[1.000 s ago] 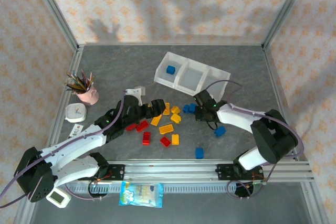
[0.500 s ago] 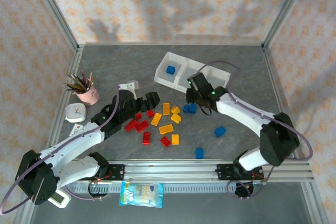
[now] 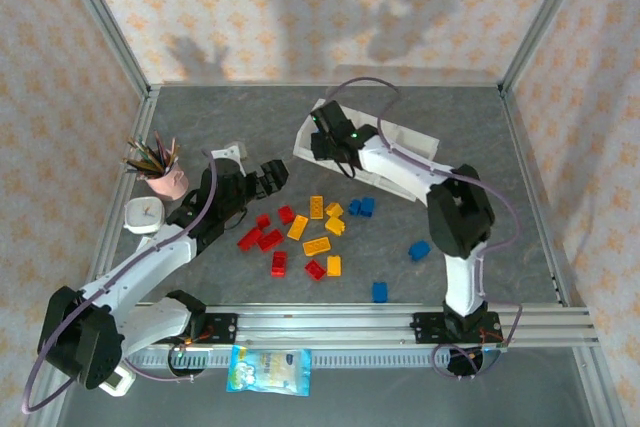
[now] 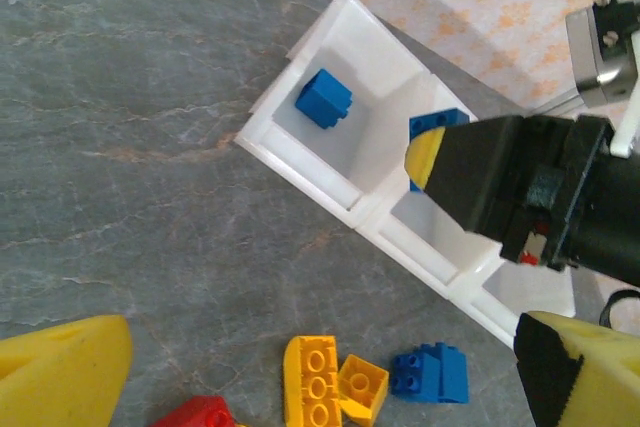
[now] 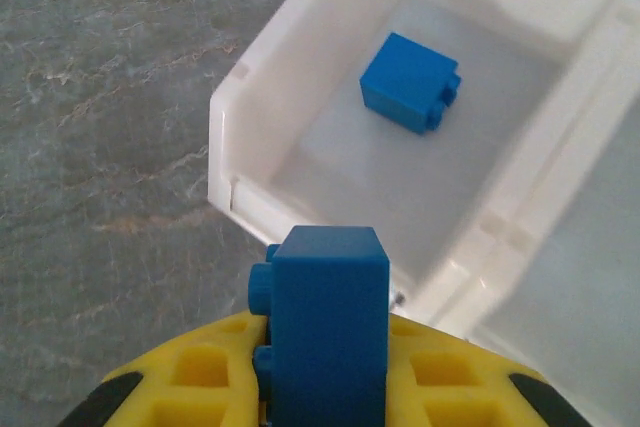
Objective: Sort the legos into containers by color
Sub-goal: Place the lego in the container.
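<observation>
The robot will move its right gripper outward past the near rim of the white tray's section and down over the section's bottom to release the blue lego, because another blue one lies there.
My right gripper [image 5: 328,387] is shut on a blue lego [image 5: 328,327] and hovers at the near rim of the white tray's left compartment [image 5: 330,162], where another blue lego [image 5: 410,82] lies. From above, the right gripper [image 3: 328,139] covers that end of the tray [image 3: 412,139]. My left gripper [image 3: 270,175] is open and holds nothing, left of the tray and above the pile. Red legos [image 3: 270,240], yellow legos [image 3: 317,245] and blue legos [image 3: 361,207] lie scattered mid-table. The left wrist view shows the tray [image 4: 300,152], yellow legos [image 4: 312,382] and a blue lego [image 4: 432,375].
A pink cup of pencils [image 3: 165,175] and a white round timer [image 3: 145,215] stand at the left. A snack packet [image 3: 268,369] lies in front of the metal rail [image 3: 400,319]. Loose blue legos [image 3: 419,249] lie at the right front.
My right arm has swung from the pile up and left to the tray's left compartment, carrying the blue lego. My left gripper has pulled back up and left, away from the pile.
</observation>
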{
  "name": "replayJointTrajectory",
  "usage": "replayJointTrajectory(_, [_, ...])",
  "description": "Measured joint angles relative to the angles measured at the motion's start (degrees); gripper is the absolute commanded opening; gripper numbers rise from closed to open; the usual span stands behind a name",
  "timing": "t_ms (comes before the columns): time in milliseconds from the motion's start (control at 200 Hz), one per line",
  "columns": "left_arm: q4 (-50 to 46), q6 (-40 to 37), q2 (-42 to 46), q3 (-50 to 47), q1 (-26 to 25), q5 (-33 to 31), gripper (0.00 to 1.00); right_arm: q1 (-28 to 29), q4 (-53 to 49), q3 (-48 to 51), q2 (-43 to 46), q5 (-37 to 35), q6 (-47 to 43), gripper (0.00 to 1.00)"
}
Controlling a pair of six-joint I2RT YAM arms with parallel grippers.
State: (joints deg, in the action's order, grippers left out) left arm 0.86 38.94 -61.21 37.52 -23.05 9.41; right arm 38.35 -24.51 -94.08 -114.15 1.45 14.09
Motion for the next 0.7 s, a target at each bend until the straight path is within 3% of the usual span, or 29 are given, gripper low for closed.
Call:
replayJointTrajectory(290, [0.7, 0.0, -0.9, 0.0, 2.2, 0.9, 0.99, -2.0, -2.0, -15.5, -14.6, 0.0, -2.3, 0.15])
replayJointTrajectory(491, [1.1, 0.0, -0.9, 0.0, 2.9, 1.1, 0.99, -2.8, -3.8, -19.8, -18.1, -0.2, -3.2, 0.33])
replayJointTrajectory(701, [1.1, 0.0, -1.1, 0.0, 3.0, 1.2, 0.99, -2.8, -4.1, -20.4, -18.1, 0.0, -4.2, 0.42])
